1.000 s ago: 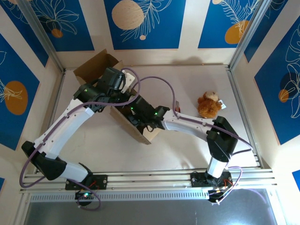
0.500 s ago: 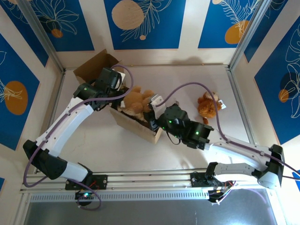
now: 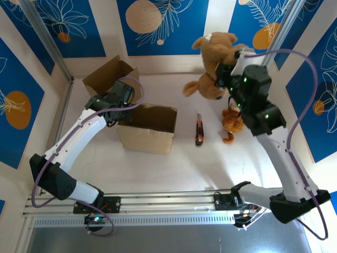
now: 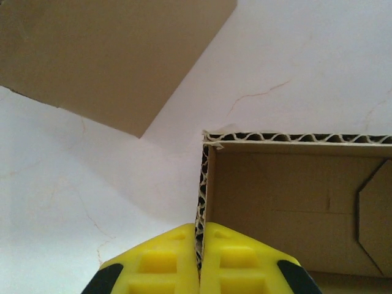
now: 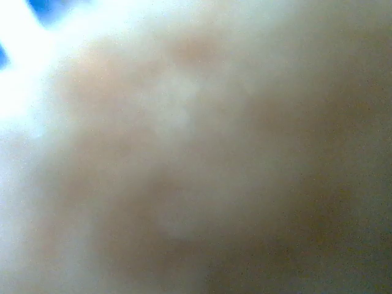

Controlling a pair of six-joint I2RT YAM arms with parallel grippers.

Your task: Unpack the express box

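My right gripper lowers the large hanging plush onto the clear tabletop below it next, just beyond the small brown plush toy, and releases it.
The express box (image 3: 148, 136) is an open brown cardboard box standing left of the table's middle. My left gripper (image 3: 125, 108) is shut on its left wall; in the left wrist view the yellow fingers (image 4: 168, 263) pinch the corrugated edge (image 4: 201, 202) beside the bare box inside (image 4: 288, 202). A large brown plush dog (image 3: 210, 58) hangs high over the back right, with my right gripper (image 3: 225, 71) shut on it. Blurred brown fur (image 5: 196, 159) is pressed against the right wrist camera, hiding that gripper's fingers.
A utility knife (image 3: 199, 129) lies on the table right of the box. A small brown plush toy (image 3: 230, 122) sits at the right, partly behind my right arm. A second open cardboard box (image 3: 108, 74) (image 4: 110, 55) stands at the back left. Metal rails edge the table.
My right arm has risen out of the box and swung up to the back right with the large plush dog. The box has turned square, and the knife now shows.
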